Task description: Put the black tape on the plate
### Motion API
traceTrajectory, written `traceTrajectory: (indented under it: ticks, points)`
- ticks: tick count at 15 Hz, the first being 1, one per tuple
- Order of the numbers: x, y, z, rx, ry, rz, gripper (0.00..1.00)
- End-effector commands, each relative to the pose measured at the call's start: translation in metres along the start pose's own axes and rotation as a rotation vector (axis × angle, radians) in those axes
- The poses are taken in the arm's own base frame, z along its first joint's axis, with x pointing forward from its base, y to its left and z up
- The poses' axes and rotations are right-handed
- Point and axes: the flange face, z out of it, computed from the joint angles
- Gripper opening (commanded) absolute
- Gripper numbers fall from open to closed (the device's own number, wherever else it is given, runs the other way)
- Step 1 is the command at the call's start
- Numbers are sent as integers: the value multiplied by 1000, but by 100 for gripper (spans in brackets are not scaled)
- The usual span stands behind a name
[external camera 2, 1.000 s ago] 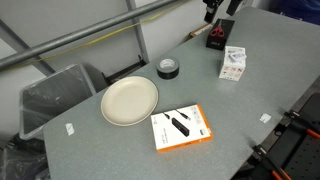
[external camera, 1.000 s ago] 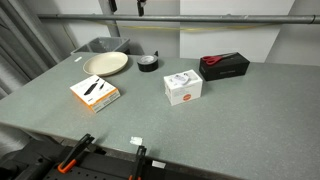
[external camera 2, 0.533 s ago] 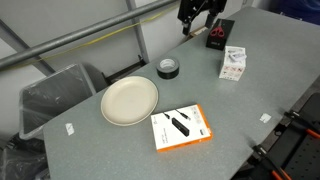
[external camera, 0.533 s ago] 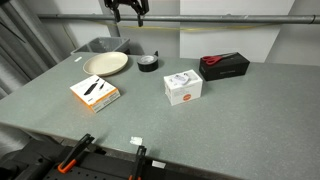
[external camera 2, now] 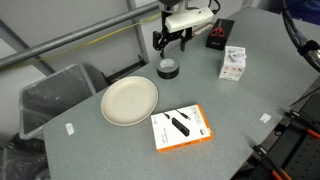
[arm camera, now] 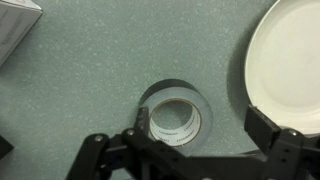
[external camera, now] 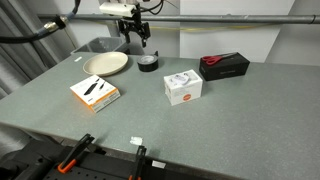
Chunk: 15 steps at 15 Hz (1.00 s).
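Observation:
My gripper moves outward and down astride the black tape's side nearest the plate next, one finger into the tape's hole, since that side still lies lower and further outward than its open fingers.
The black tape [external camera: 148, 64] is a small ring lying flat on the grey table, just beside the cream plate [external camera: 105, 64]. It shows in both exterior views, the tape [external camera 2: 168, 69] up and right of the plate [external camera 2: 129, 101]. My gripper [external camera: 136, 40] hangs open above the tape, also seen from the other side [external camera 2: 170, 42]. In the wrist view the tape [arm camera: 177, 113] lies between my open fingers [arm camera: 205, 128], untouched, with the plate's rim [arm camera: 285, 60] at the right.
A white box [external camera: 184, 87], a long black box with a red item [external camera: 224, 65] and an orange-edged box [external camera: 95, 92] lie on the table. A grey bin [external camera 2: 52, 97] stands off the table edge beside the plate.
The arm has come down from high above the far table edge and moved toward the tape; the gripper now hangs open right over it. Nothing on the table has moved.

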Motion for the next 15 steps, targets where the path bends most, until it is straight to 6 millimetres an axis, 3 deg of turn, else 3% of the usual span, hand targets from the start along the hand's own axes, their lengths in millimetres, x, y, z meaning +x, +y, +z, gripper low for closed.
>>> traceTrajectory:
  ticks: [1, 5, 15]
  points:
    - [4, -2, 5, 0, -2, 1, 100]
    - [21, -10, 11, 24, 15, -11, 100]
    - [67, -57, 96, -20, 12, 25, 100]
